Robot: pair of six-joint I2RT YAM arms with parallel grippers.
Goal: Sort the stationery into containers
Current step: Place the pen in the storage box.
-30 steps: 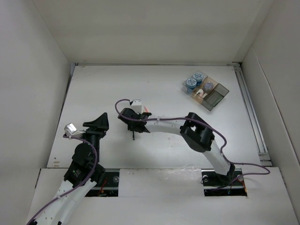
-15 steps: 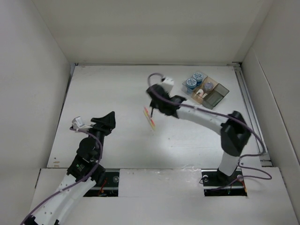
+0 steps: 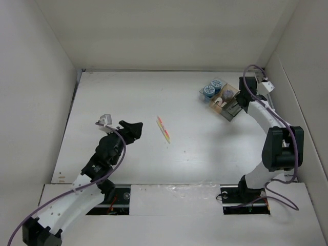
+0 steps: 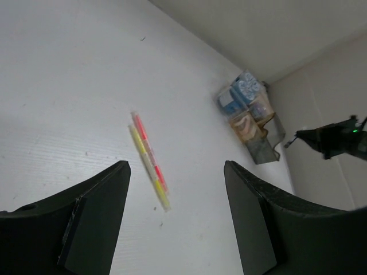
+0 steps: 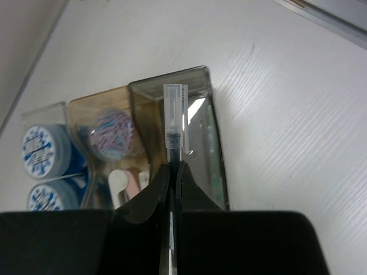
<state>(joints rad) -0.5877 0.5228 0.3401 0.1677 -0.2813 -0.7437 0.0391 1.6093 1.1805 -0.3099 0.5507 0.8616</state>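
Note:
Next, my right gripper lowers the pen lengthwise between the sides of the container's smoky grey section [image 3: 232, 110] [image 5: 205, 123] and releases it, since the section lies open below it.
One slim pink-red pen and one yellow pen [image 3: 164, 128] lie side by side mid-table; they also show in the left wrist view [image 4: 149, 161]. My left gripper [image 3: 135, 128] is open and empty just left of them, its fingers [image 4: 92, 217] wide apart. My right gripper [image 3: 240, 100] is shut on a thin dark pen [image 5: 174, 123] with a clear cap and holds it over the smoky grey compartment [image 5: 205, 123] of the clear organizer tray [image 3: 237, 108]. Two blue tubs with blue-and-white lids [image 3: 211, 88] sit in the tray's left compartments, also in the right wrist view [image 5: 43, 150].
A tan compartment holds a pink-blue round bundle [image 5: 114, 134] and a white piece [image 5: 118, 182]. A thin dark-green stick [image 5: 215, 152] lies in the grey compartment. The enclosure's right wall and rail [image 3: 274, 118] run close by the tray.
My right arm swung from mid-table to the tray at the back right, carrying the dark pen. My left gripper moved right, toward the pink-red and yellow pens.

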